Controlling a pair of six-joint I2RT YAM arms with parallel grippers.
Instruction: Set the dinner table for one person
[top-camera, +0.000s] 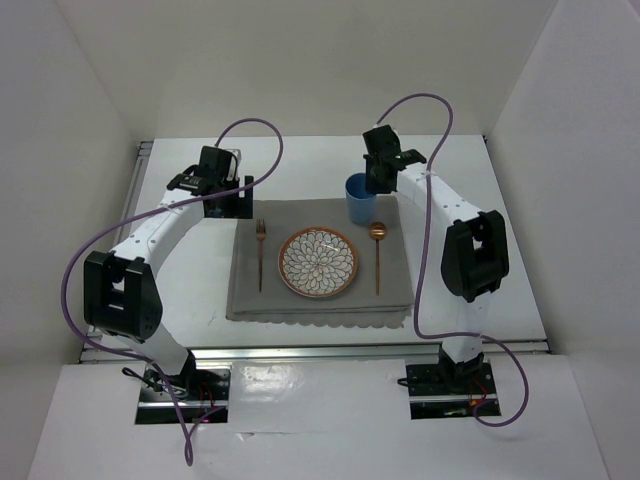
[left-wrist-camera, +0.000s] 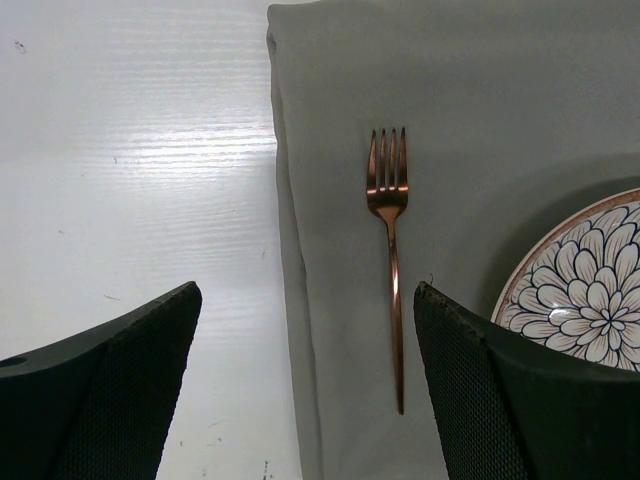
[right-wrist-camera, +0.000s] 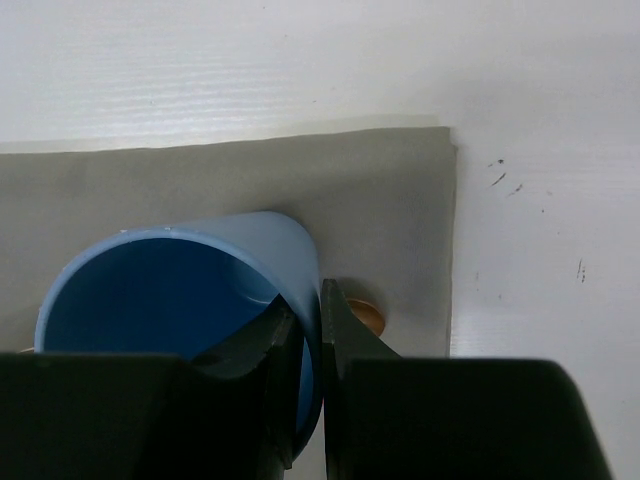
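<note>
I will bring the blue cup (right-wrist-camera: 170, 290) down with my right gripper clear of the plate, onto bare mat below the gripper beside the spoon's bowl, and release the cup's side.
On the white dinner table (top-camera: 500, 290) lies a grey placemat (top-camera: 320, 300) with a patterned plate (top-camera: 317, 262) in its middle. A copper fork (top-camera: 261, 255) lies left of the plate and a copper spoon (top-camera: 377, 250) right of it. My right gripper (right-wrist-camera: 308, 300) is shut on the wall of a blue cup (right-wrist-camera: 170, 290), one finger inside and one outside, over the mat's far right corner (top-camera: 358, 198). The spoon's bowl (right-wrist-camera: 366, 316) peeks out beside the outer finger. My left gripper (left-wrist-camera: 308, 292) hangs open above the mat's left edge, with the fork (left-wrist-camera: 392, 260) just inside its right finger.
The placemat's scalloped front edge (top-camera: 320, 320) faces the arm bases. Aluminium rails (top-camera: 330, 350) run along the table's near edge, and white walls enclose the far and side edges. Purple cables (top-camera: 250, 130) loop above both arms. Bare tabletop (left-wrist-camera: 130, 150) lies left of the mat.
</note>
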